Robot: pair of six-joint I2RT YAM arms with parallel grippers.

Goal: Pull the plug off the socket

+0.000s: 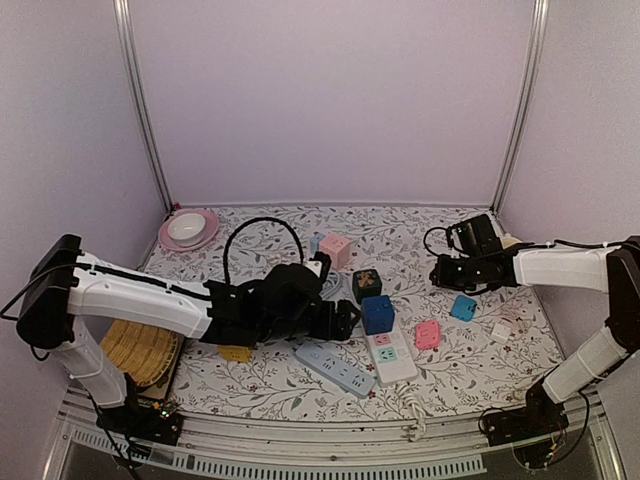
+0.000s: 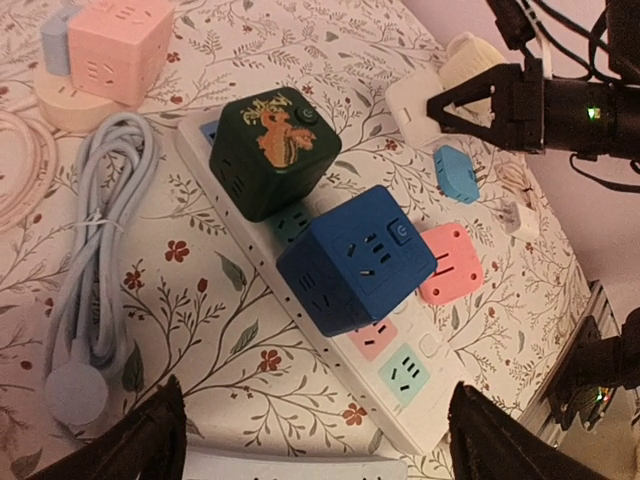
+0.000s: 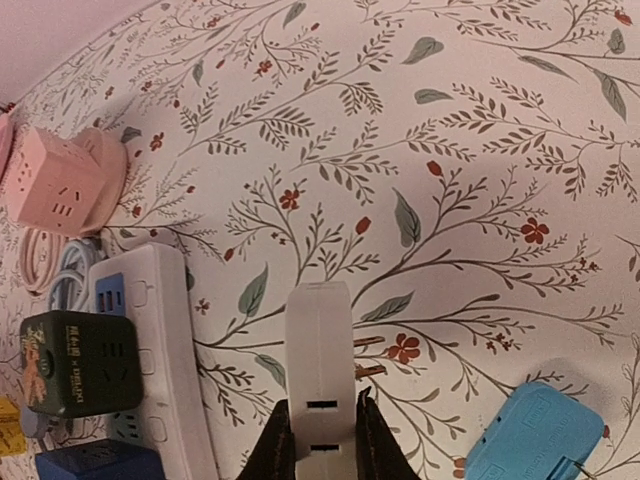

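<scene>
The white plug should go down onto bare cloth (image 1: 419, 298) and be released by my right gripper, because the cloth lies below, between the white power strip (image 1: 392, 357) and the blue adapter.
A white power strip (image 1: 392, 357) lies on the floral cloth with a blue cube plug (image 1: 377, 313) and a dark green cube plug (image 1: 366, 284) seated in it. My left gripper (image 1: 345, 318) is open and empty, just left of the blue cube. In the left wrist view a light blue power strip shows between its fingers (image 2: 150, 440), below the blue cube (image 2: 360, 260) and the green cube (image 2: 272, 150). My right gripper (image 1: 440, 272) is shut on a white plug (image 3: 318, 330), held above the cloth right of the strip (image 3: 165, 330). Its metal prongs show.
The light blue power strip (image 1: 335, 368) lies in front of the left gripper. A pink cube (image 1: 337, 250), a coiled cable (image 2: 95, 250), a pink adapter (image 1: 428, 334), a blue adapter (image 1: 462, 307) and a small white adapter (image 1: 501, 330) lie around. A pink plate (image 1: 188, 230) is far left.
</scene>
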